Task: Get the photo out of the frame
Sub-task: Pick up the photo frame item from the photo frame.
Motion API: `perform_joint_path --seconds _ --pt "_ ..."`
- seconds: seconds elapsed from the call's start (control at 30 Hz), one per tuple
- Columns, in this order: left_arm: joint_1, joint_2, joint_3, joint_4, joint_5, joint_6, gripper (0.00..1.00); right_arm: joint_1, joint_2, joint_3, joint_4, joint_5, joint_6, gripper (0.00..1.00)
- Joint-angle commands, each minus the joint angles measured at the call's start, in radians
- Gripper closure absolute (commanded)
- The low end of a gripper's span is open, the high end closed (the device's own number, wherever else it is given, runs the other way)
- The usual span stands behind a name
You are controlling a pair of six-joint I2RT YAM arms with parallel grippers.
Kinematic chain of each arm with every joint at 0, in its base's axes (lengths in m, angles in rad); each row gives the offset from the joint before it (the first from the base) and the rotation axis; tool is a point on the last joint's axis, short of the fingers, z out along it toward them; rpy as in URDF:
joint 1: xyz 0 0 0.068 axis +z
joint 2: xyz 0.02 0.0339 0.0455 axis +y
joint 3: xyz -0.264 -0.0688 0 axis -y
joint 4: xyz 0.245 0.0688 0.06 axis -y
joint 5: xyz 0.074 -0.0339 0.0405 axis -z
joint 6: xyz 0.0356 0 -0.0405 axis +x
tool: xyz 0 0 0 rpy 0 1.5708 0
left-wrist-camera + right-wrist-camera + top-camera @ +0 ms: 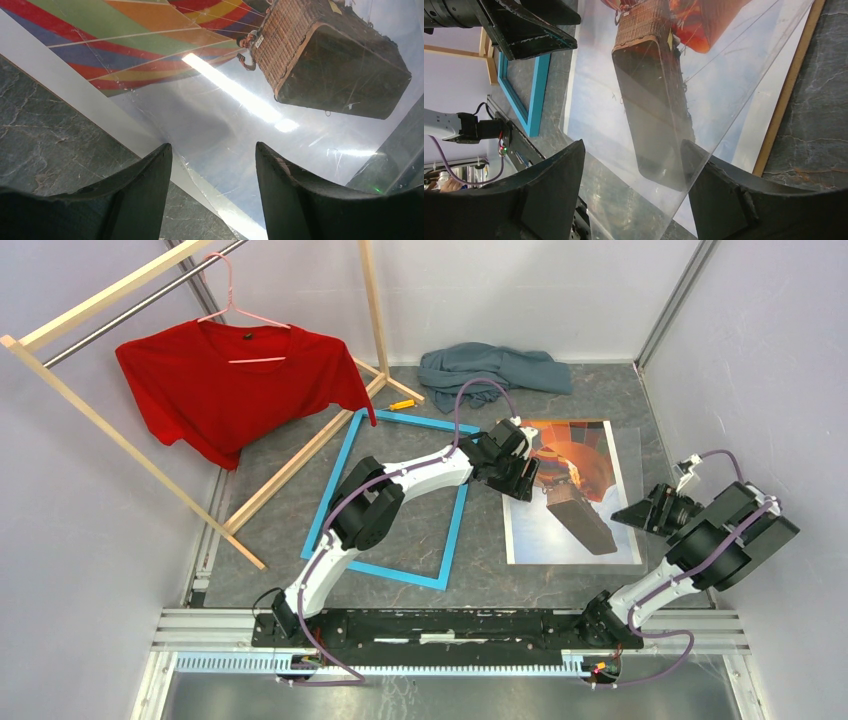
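My right gripper needs to move slightly toward the photo before it closes its fingers on the clear sheet's edge [637,524] [672,214].
The photo [570,490], a hot-air balloon print with a brown basket, lies flat on the grey floor to the right of the empty light-blue frame [325,502]. A clear sheet [622,470] lies askew over it. My left gripper [515,475] hovers open over the photo's left edge [150,40], with nothing between its fingers [212,146]. My right gripper [640,512] is at the photo's right side, open [634,145]. A corner of the clear sheet [624,200] stands up between its jaws, ungripped. The photo [649,65] and frame [526,95] lie beyond.
A brown backing board edge [789,85] shows under the photo. A wooden clothes rack [300,455] with a red T-shirt [230,380] stands at the left, its foot by the frame. A grey-blue cloth [495,368] and a small orange object [401,404] lie at the back.
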Motion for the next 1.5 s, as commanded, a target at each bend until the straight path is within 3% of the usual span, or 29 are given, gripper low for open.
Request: perform_joint_path --seconds 0.0,0.1,0.4,0.53,0.63,0.8,0.87,1.47 --pt "-0.007 -0.004 -0.023 -0.013 0.01 -0.018 0.31 0.013 0.014 0.001 -0.025 -0.034 -0.001 0.23" --pt "-0.006 -0.007 -0.024 -0.013 0.007 -0.018 0.31 0.023 0.016 0.001 -0.027 -0.041 0.002 0.25" --pt "0.001 -0.035 -0.03 -0.013 0.002 -0.014 0.31 0.037 0.016 0.012 -0.049 -0.052 -0.011 0.49" --pt "0.007 -0.06 -0.03 -0.011 0.002 -0.011 0.31 0.049 0.019 0.003 -0.05 -0.056 -0.015 0.54" --pt "0.008 -0.068 -0.034 -0.01 0.004 -0.011 0.31 0.058 0.021 0.001 -0.05 -0.065 -0.013 0.64" --pt "0.01 -0.079 -0.041 -0.007 0.005 -0.008 0.3 0.062 0.012 0.009 -0.05 -0.072 -0.004 0.91" --pt "0.016 -0.089 -0.039 -0.008 0.009 -0.009 0.3 0.063 0.002 0.013 -0.05 -0.075 0.0 0.97" --pt "0.213 -0.293 -0.088 0.014 0.073 0.038 0.27 0.07 -0.078 0.081 -0.052 -0.195 0.153 1.0"
